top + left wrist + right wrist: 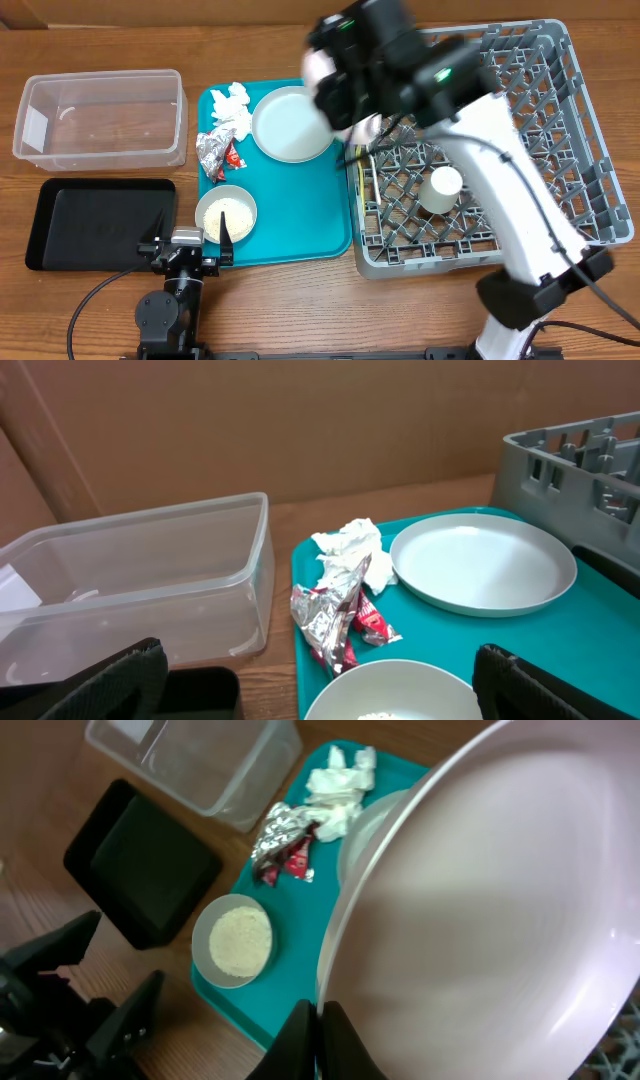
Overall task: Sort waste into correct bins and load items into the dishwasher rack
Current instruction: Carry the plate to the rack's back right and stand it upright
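Observation:
The rack's empty wires stand below the robot's right gripper and to its right in the overhead view, so the right gripper will carry the pink plate that way, lower it and release it.
My right gripper (318, 1040) is shut on the rim of a pink plate (500, 900) and holds it in the air over the teal tray's right side, next to the dishwasher rack (500, 150). The plate fills most of the right half of the right wrist view. A pale grey plate (290, 123), crumpled tissue (230, 105), silver foil wrapper (212, 150), red packet (233, 156) and a grey bowl of rice (225, 213) lie on the teal tray (300, 220). A white cup (440, 190) stands in the rack. My left gripper (320, 690) is open and empty, low in front of the bowl (400, 690).
The clear tub (100, 118) stands at the back left, with the black tray (95, 222) in front of it. A thin yellow utensil (358, 170) lies along the rack's left edge. The left arm's base (170, 300) is at the table's front edge.

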`<state>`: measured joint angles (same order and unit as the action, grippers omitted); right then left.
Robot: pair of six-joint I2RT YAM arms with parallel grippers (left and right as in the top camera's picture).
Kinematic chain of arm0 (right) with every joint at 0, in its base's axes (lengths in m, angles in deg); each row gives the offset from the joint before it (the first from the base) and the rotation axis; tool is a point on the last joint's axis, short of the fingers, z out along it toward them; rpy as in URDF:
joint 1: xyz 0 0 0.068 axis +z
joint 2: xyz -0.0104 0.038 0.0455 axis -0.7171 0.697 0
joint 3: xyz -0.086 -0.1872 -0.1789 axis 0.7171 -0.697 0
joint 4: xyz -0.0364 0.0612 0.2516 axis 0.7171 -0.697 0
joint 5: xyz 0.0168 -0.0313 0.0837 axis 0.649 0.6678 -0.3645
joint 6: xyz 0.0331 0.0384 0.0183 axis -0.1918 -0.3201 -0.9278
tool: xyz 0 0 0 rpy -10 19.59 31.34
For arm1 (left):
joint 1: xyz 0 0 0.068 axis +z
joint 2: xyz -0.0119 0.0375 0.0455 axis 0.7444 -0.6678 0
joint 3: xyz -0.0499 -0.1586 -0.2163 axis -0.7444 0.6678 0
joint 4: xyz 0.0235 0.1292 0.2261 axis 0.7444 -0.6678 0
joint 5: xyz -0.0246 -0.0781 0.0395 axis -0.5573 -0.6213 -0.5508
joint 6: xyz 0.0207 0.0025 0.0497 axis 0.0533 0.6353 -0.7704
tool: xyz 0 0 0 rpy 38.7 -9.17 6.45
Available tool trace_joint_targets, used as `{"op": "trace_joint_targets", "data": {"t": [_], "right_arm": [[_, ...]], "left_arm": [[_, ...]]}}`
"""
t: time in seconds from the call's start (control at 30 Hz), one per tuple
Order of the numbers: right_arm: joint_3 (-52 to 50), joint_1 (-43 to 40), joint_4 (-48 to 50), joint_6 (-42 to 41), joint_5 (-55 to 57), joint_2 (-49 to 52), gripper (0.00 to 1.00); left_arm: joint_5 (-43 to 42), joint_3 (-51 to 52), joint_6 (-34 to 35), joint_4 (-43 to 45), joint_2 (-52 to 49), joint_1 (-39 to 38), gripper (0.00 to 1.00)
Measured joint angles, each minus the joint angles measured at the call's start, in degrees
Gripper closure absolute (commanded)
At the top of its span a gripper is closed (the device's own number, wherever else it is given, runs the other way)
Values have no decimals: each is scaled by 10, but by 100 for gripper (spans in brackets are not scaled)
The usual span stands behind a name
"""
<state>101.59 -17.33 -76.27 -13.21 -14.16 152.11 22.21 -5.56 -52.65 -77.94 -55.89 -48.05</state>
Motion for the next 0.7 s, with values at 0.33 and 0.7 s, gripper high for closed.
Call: {"op": "trace_joint_targets", "data": {"t": [0.33,0.7], "right_arm": [[0,-186,-70,106,-130,0,96],[0,-329,-98,259,-231,0,96]], "left_arm": [[0,0,0,0,0,0,0],[0,0,0,0,0,0,0]]}}
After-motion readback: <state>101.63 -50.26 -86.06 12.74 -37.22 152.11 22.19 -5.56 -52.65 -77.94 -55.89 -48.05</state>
